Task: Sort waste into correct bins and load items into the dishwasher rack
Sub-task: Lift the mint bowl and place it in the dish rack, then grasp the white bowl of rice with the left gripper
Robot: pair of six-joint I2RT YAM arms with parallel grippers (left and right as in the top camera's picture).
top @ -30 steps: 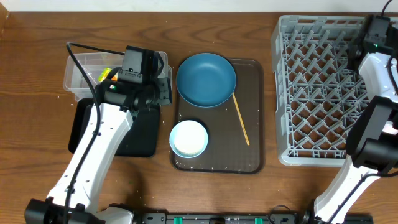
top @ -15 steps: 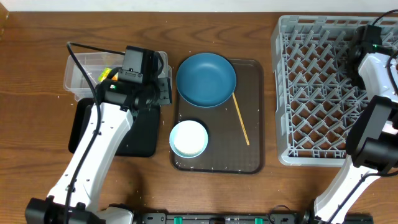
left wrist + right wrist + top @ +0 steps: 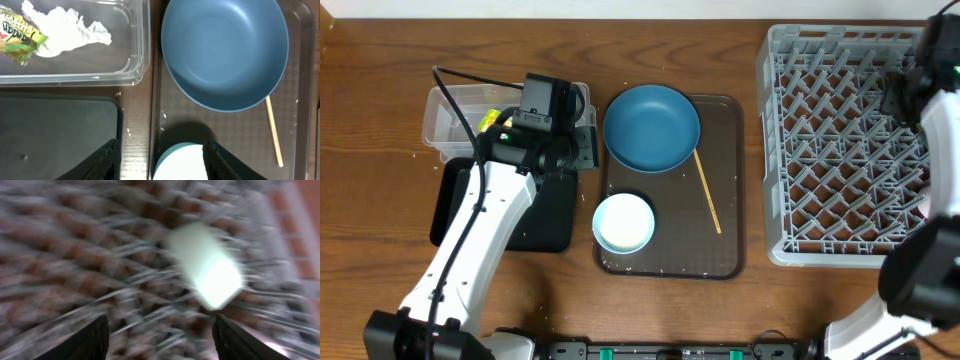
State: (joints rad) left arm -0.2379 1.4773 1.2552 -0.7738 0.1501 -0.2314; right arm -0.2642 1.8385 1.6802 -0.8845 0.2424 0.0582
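Observation:
The pale bowl is below the robot's left gripper, to the gripper's right in the overhead view, so the gripper needs to come back across and down to the bowl, onto its stick-side rim (image 3: 653,223) next to bare tray.
The clear tub (image 3: 135,60) holds crumpled white tissue (image 3: 70,32) and a yellow snack wrapper (image 3: 17,42). The black tray (image 3: 55,135) lies in front of it. My left gripper (image 3: 162,162) hangs open over the gap between the black tray and the brown tray, with nothing in it; below it is a pale bowl (image 3: 623,222). The dark-blue plate (image 3: 651,127) and the thin wooden stick (image 3: 707,192) lie on the brown tray. My right gripper (image 3: 160,340) is open above the grey rack (image 3: 840,150). A blurred pale thing (image 3: 210,265) lies in the rack.
The brown serving tray (image 3: 725,250) sits between the bins and the rack, with white grains (image 3: 660,268) scattered along its front edge. The right arm (image 3: 932,75) covers the rack's far right corner. Bare wood lies in front of the left arm.
The right gripper has opened and the right arm has lifted above the rack; its view is smeared by motion. The left arm has barely shifted.

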